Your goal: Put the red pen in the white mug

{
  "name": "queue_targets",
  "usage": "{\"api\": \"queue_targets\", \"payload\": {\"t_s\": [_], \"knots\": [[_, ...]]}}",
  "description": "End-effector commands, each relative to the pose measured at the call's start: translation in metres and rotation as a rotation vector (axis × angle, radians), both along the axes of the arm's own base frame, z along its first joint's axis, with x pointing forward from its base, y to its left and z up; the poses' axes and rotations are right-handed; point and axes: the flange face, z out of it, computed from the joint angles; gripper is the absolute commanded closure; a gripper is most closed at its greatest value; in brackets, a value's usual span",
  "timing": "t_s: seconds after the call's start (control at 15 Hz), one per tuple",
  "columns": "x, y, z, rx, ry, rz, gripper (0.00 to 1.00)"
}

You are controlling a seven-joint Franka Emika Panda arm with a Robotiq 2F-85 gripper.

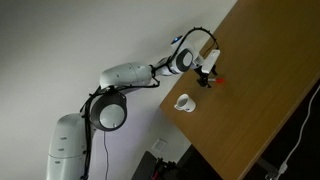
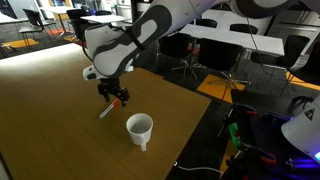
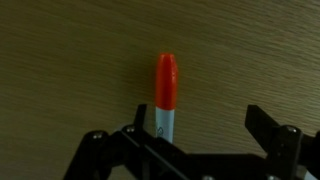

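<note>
The robot's gripper should next go down to the pale end of the pen, beside the red cap.
The red pen (image 3: 166,92) has a red cap and a pale shaft. It lies on the wooden table (image 3: 70,60), and in the wrist view it sits just inside one finger of my gripper (image 3: 200,125). The jaws are wide apart and open, with the pen's shaft running in between them. In an exterior view the gripper (image 2: 118,97) hangs low over the pen (image 2: 105,111), a short way from the white mug (image 2: 140,127). The mug stands upright and empty. The mug (image 1: 185,102) and the gripper (image 1: 208,72) show in both exterior views.
The table's edge (image 1: 180,125) runs close by the mug. Office tables and chairs (image 2: 240,50) stand behind. Dark equipment with cables (image 2: 270,140) sits beside the table. The arm's base (image 1: 70,140) stands off the table.
</note>
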Motion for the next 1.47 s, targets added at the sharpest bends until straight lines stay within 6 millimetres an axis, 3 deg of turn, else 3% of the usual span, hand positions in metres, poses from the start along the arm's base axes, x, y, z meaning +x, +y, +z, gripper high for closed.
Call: {"api": "queue_targets", "payload": {"t_s": [0.0,0.07,0.27,0.4,0.47,0.67,0.87,0.93,1.0,1.13,1.33,1.4], "knots": [[0.014,-0.001,-0.003,0.011,-0.018,-0.003,0.0],[0.017,-0.001,-0.003,0.012,-0.022,-0.003,0.0],[0.023,0.001,-0.002,0.012,-0.035,0.0,0.21],[0.027,0.001,-0.003,0.014,-0.04,0.002,0.21],[0.027,0.002,-0.004,0.015,-0.04,0.002,0.29],[0.029,0.004,-0.007,0.02,-0.034,0.006,0.37],[0.03,0.006,-0.013,0.021,-0.022,0.01,0.31],[0.03,0.007,-0.015,0.022,-0.019,0.011,0.55],[0.03,0.008,-0.017,0.021,-0.017,0.013,0.58],[0.031,0.008,-0.018,0.022,-0.018,0.013,0.73],[0.033,0.001,-0.007,0.04,-0.022,-0.008,0.96],[0.033,-0.003,-0.001,0.051,-0.019,-0.02,0.99]]}}
